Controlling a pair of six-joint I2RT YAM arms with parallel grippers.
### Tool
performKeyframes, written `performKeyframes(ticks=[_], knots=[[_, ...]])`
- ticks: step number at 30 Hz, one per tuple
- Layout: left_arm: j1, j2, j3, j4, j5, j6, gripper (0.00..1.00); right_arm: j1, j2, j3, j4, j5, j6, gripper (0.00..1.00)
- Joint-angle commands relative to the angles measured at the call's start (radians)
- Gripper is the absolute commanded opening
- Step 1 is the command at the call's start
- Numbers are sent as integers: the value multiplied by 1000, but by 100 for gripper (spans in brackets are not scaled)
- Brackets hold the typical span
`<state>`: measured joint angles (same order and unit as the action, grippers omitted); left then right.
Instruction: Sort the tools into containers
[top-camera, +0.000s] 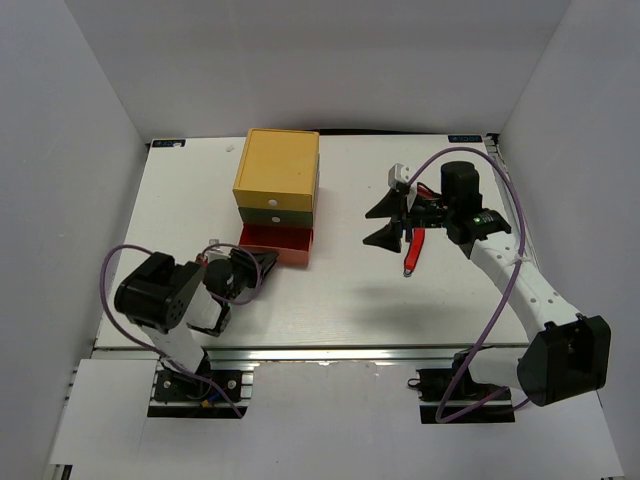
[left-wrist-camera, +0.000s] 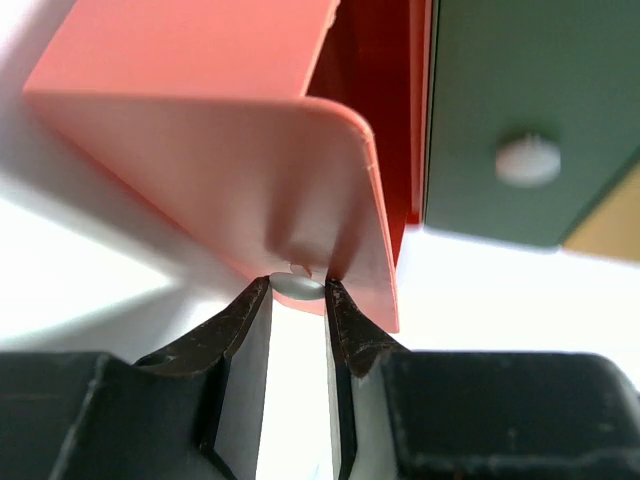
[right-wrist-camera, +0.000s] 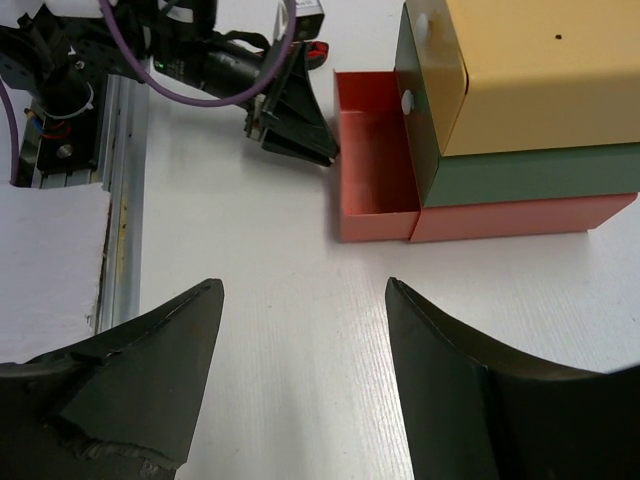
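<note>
Next, my right gripper moves down and away from the chest (top-camera: 277, 165), turns its fingers toward the tabletop and closes across the red-handled tool. The red drawer stands open and empty.
The box chest (top-camera: 277, 165) stands at the back middle, with a yellow top, a green middle drawer (top-camera: 275, 215) and a red-orange bottom drawer (top-camera: 277, 240) pulled partly out. My left gripper (top-camera: 266, 259) is shut on the red drawer's white knob (left-wrist-camera: 297, 287). In the right wrist view the red drawer (right-wrist-camera: 375, 160) looks empty. My right gripper (top-camera: 385, 222) is open and empty above the table, right of the chest. A red-handled tool (top-camera: 410, 255) lies under the right arm. More red tool parts (top-camera: 426, 190) show behind the arm; the other tools are hidden.
The green drawer (left-wrist-camera: 520, 90) is shut, its white knob (left-wrist-camera: 527, 160) right of my left fingers. White walls enclose the table on three sides. The left arm's cable (top-camera: 120, 255) loops over the left part of the table.
</note>
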<state>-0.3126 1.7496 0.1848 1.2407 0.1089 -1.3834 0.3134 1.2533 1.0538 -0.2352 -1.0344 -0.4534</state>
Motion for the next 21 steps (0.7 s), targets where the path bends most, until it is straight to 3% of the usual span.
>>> performKeyframes(ticks=[1,6,10,11,16,21], knots=[[-14,-133,-67,-70,12,27,29,-7,-31,-11,8,-4,-10,72],[-25,-336,-136,-263,0,78,33,-7,-23,-24,11,30,15,74],[-25,-461,-101,-490,-21,141,54,-5,-9,-29,16,77,53,76],[-23,-464,-90,-513,-14,153,55,-7,-3,-28,14,94,62,77],[-25,-467,-12,-648,38,178,66,-7,52,3,-13,342,182,84],[-25,-637,45,-923,9,283,69,-8,70,-35,-52,667,287,86]])
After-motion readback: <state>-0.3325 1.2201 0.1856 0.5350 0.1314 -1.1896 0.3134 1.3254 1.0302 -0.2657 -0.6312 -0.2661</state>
